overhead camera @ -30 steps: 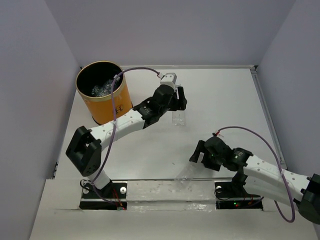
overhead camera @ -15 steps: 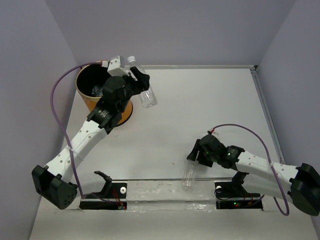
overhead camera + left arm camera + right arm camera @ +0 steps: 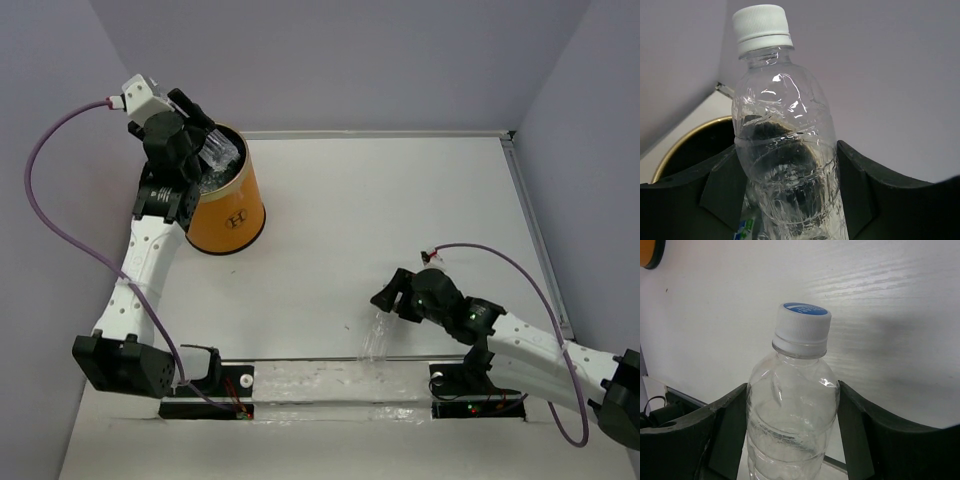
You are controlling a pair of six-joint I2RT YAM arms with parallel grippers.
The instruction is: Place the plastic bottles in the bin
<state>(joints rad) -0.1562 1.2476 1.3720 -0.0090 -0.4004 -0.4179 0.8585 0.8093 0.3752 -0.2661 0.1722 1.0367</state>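
Note:
I should next move my right gripper up and outward with its bottle, over the bin's opening (image 3: 219,168), then lower and release it, because the bin's rim is high above the tabletop.
My left gripper (image 3: 200,140) is shut on a clear plastic bottle (image 3: 216,152) with a white cap and holds it above the open mouth of the orange bin (image 3: 232,215). In the left wrist view both fingers press the bottle (image 3: 785,150), with the bin's pale rim (image 3: 687,140) below. More crinkly bottles (image 3: 208,178) lie inside the bin. My right gripper (image 3: 386,306) is shut on another clear bottle (image 3: 375,335) near the table's front edge. In the right wrist view this bottle (image 3: 792,410) shows a blue-topped white cap, with a finger on each side.
The white table (image 3: 400,210) is walled by grey panels at the back and sides. A raised strip (image 3: 330,385) with both arm bases runs along the near edge, just in front of the right bottle. The bin stands at the back left corner.
The left arm has swung its bottle from the table's middle up and left to above the bin. The right gripper has shut on the bottle near the front edge.

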